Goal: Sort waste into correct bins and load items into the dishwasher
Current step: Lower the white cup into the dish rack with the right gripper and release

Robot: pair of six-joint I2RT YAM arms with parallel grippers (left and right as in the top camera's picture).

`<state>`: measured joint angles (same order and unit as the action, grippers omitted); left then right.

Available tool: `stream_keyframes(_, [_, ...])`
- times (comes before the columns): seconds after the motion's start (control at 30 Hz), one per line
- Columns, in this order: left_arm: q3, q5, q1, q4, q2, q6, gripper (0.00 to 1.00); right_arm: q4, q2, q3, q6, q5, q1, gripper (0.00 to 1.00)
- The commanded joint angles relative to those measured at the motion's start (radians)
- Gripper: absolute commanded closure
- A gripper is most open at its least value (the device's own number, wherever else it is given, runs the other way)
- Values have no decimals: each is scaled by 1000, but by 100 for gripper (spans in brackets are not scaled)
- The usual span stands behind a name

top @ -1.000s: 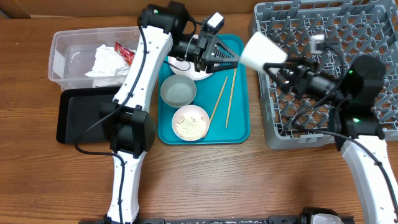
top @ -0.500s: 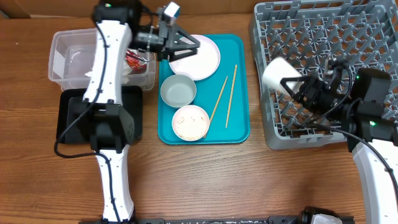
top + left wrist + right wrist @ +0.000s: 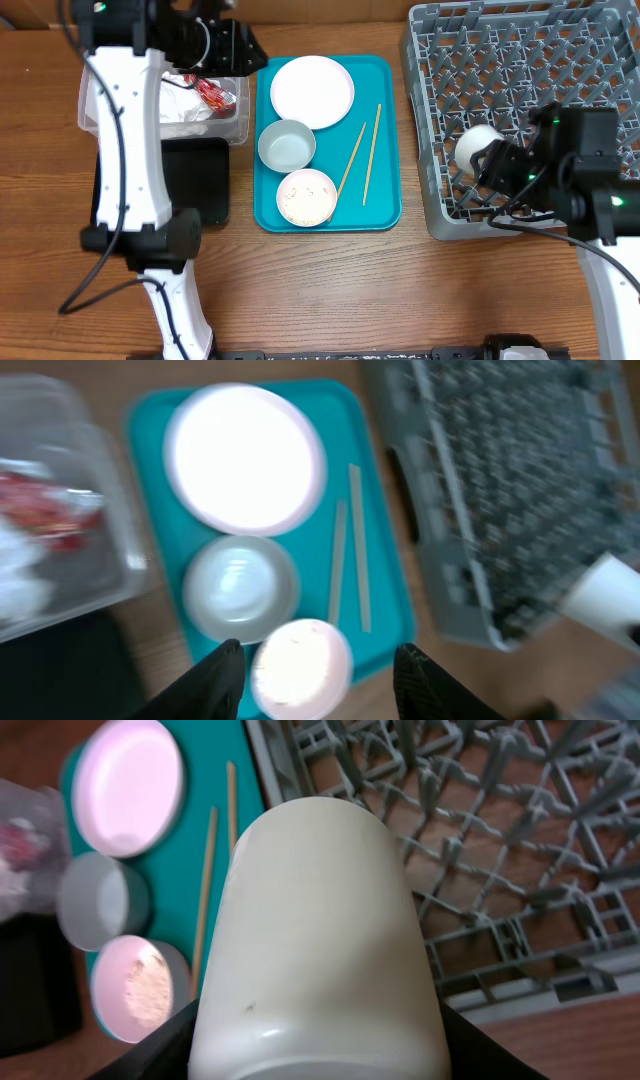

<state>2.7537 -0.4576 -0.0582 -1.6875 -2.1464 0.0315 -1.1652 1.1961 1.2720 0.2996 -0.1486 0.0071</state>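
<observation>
The robot's right gripper will bring the small white cup down next to the dish rack's near corner by the teal tray, as that corner lies empty below.
My right gripper (image 3: 490,160) is shut on the small white cup (image 3: 477,146), (image 3: 320,940) and holds it over the near left part of the grey dish rack (image 3: 600,60). My left gripper (image 3: 245,50) is open and empty, above the right end of the clear tub (image 3: 100,95), which holds the white napkin (image 3: 185,105) and the red wrapper (image 3: 213,95). On the teal tray (image 3: 385,205) lie the pink plate (image 3: 312,92), the grey-white bowl (image 3: 287,146), the pinkish bowl (image 3: 306,197) with rice in it, and two chopsticks (image 3: 362,155). The black tray (image 3: 210,185) lies in front of the tub.
The left arm (image 3: 125,150) stretches over the tub and the black tray and hides much of both. The dish rack fills the table's right side. Bare wooden table lies in front of the trays.
My right gripper has carried the cup right and down onto the rack's near left part. My left gripper has drawn back left from over the plate to the tub's right end.
</observation>
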Motion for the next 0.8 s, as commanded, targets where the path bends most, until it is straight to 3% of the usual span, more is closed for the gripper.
stream_keyframes(0.0, [11, 244, -5, -2, 22, 56, 49, -24, 64, 16, 0, 82, 26, 50])
stream_keyframes(0.47, [3, 285, -34, -2, 21, 55, 48, -82, 332, 16, 14, 80, 32, 48])
stream_keyframes(0.6, [3, 285, -39, -2, 21, 55, 48, -86, 352, 16, 14, 80, 32, 16])
stream_keyframes(0.77, [3, 285, -41, -2, 21, 55, 43, -86, 351, 46, 13, 69, 32, 9])
